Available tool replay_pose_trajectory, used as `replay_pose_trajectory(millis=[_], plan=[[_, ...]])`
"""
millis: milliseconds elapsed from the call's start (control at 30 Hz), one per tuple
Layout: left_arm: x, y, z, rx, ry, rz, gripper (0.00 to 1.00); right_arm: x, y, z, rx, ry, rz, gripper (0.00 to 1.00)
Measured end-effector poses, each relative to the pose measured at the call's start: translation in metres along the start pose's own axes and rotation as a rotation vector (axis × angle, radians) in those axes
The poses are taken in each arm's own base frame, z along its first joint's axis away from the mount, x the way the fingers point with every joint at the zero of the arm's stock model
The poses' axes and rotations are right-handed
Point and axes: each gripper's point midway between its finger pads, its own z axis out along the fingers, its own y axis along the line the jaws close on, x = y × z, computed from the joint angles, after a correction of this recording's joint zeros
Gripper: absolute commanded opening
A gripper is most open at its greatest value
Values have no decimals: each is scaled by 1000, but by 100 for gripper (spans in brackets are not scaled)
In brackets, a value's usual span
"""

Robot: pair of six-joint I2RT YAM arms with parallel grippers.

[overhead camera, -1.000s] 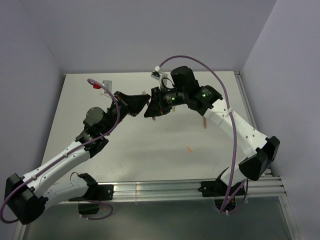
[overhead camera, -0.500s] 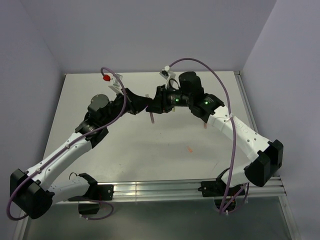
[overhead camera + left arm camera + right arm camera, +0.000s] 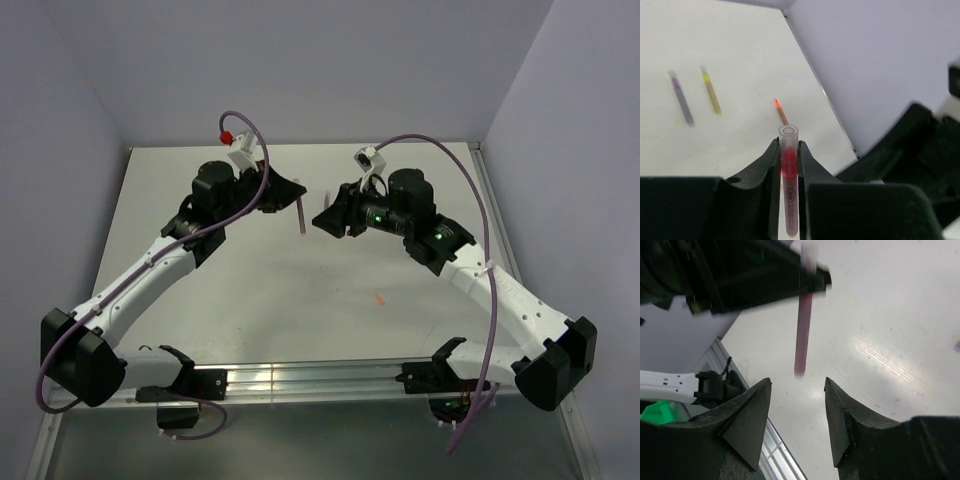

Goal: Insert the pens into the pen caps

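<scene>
The robot's left gripper should go down, tilt its fingers downward and let go of the pink-red pen, because the bare tabletop beside the purple pen is below the gripper.
My left gripper (image 3: 788,145) is shut on a pink-red pen (image 3: 790,200) whose pale see-through cap (image 3: 788,133) sits on the held end. From above, this pen (image 3: 302,215) hangs down from the left gripper (image 3: 298,196) over the table's back middle. Just to its right my right gripper (image 3: 320,221) stands open and apart from it. In the right wrist view the pen (image 3: 802,330) ends a little above the right gripper (image 3: 797,384). A purple pen (image 3: 682,99), a yellow pen (image 3: 711,91) and an orange-red pen (image 3: 781,112) lie on the table.
A small orange piece (image 3: 379,298) lies on the white table (image 3: 250,290) in front of the right arm. The purple walls close the back and both sides. A metal rail (image 3: 320,380) runs along the near edge.
The right gripper has opened, let go of the pink-red pen and drawn back to the right. The left gripper has kept the pen and swung up and back.
</scene>
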Motion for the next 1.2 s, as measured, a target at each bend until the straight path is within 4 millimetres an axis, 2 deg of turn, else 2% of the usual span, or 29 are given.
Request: replay_pose_trajectory(millis=[100,200,267,367,500,600,667,767,800,1000,1133,1200], plan=[[-17,17,12,-63,-29,34,0,8,-10,-14,69,-19,7,56],[-29,42,33,-146,-38,77,0,0,-15,-31,140,-70,12,56],[-28,65,52,-210,-22,106,0,-7,-17,-44,186,-112,16,57],[-7,113,77,-321,44,135,0,-9,-27,-57,269,-141,30,57],[31,176,102,-448,146,136,0,-1,-47,-66,384,-128,56,58],[52,209,114,-499,199,117,0,4,-57,-72,443,-122,69,60],[58,225,124,-520,219,110,0,4,-61,-76,465,-131,77,65],[53,240,143,-530,218,113,0,7,-67,-82,482,-147,93,70],[51,243,148,-531,212,117,0,9,-70,-84,488,-153,104,78],[50,251,158,-543,219,129,0,12,-94,-100,538,-190,173,100],[56,260,164,-557,232,132,3,8,-100,-103,533,-201,201,100],[62,267,163,-573,250,130,8,8,-101,-104,522,-201,213,100]])
